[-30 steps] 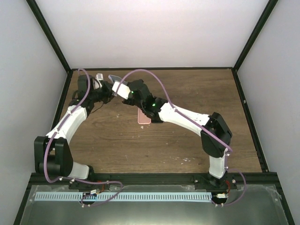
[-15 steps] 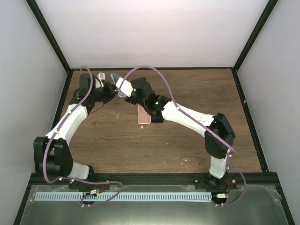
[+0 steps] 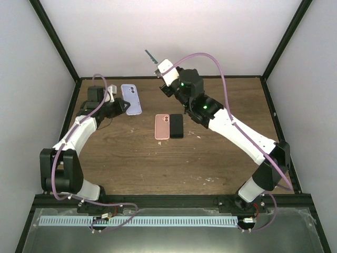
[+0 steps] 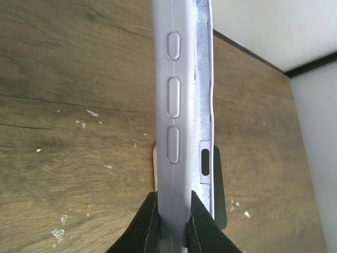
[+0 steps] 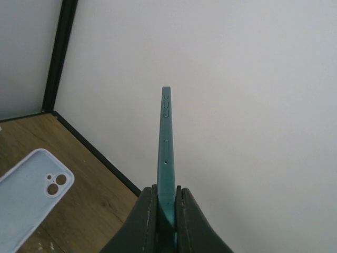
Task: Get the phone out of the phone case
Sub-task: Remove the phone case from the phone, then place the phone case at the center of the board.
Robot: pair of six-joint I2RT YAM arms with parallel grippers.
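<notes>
The tabletop (image 3: 148,126) (image 4: 131,187) beside the pink case is bare. My left gripper will move back and down, to its right in the top view, to let go there.
My left gripper (image 3: 122,106) is shut on the edge of a lavender phone case (image 3: 131,99), held over the back left of the table. In the left wrist view the case (image 4: 179,105) runs edge-on up from between the fingers (image 4: 150,219). The right gripper (image 3: 158,63) is shut on a thin teal phone (image 3: 151,55), raised in front of the back wall and apart from the case. In the right wrist view the phone (image 5: 166,137) stands edge-on from the gripper (image 5: 166,197). The empty case (image 5: 31,195) shows low on the left there.
A pink phone or case (image 3: 162,126) and a black one (image 3: 176,126) lie side by side on the wooden table (image 3: 210,158). Black frame posts (image 3: 274,58) and white walls close in the back and both sides.
The right gripper has pulled the teal phone out of the lavender case and lifted it up and to the right toward the back wall. The left gripper keeps the case.
</notes>
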